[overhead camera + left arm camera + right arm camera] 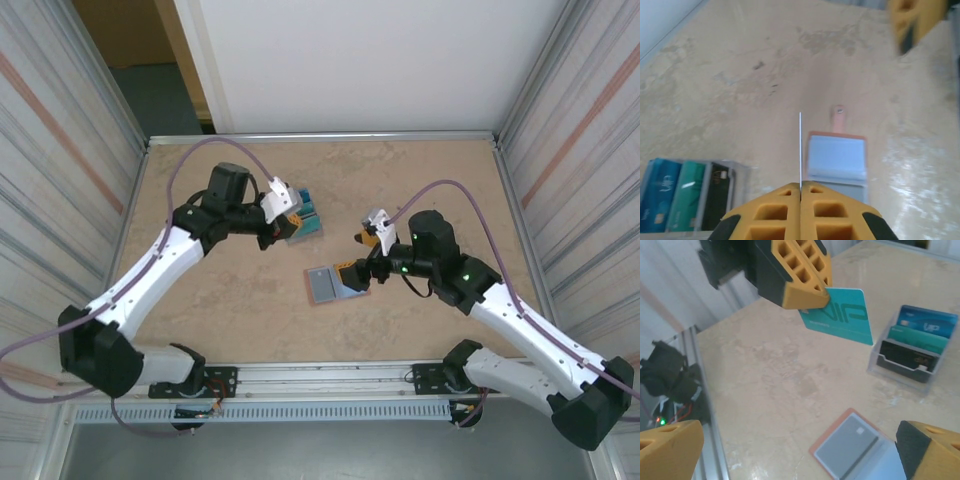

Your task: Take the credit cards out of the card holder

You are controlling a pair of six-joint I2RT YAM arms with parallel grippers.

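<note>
My left gripper moves outward next, then down onto the teal cards in the clear stand. It releases the held card there, since it matches their colour.
The salmon-pink card holder (pixel 335 283) lies open on the table, with a grey card (pixel 850 442) in one pocket and a pink tab (pixel 839 117) at its far end. My left gripper (pixel 815 295) is shut on a teal credit card (pixel 842 315) and holds it in the air. In the left wrist view that credit card (pixel 800 150) shows edge-on as a thin line rising from the left gripper (pixel 801 186). My right gripper (pixel 797 440) stands wide open above the card holder (pixel 855 447), with nothing between its fingers (pixel 670 452).
A clear stand (pixel 912 352) holding blue, teal and dark cards sits near the left gripper (pixel 288 215), behind the card holder. Metal rails edge the table (pixel 440 180), and there is bare tabletop at the back and left.
</note>
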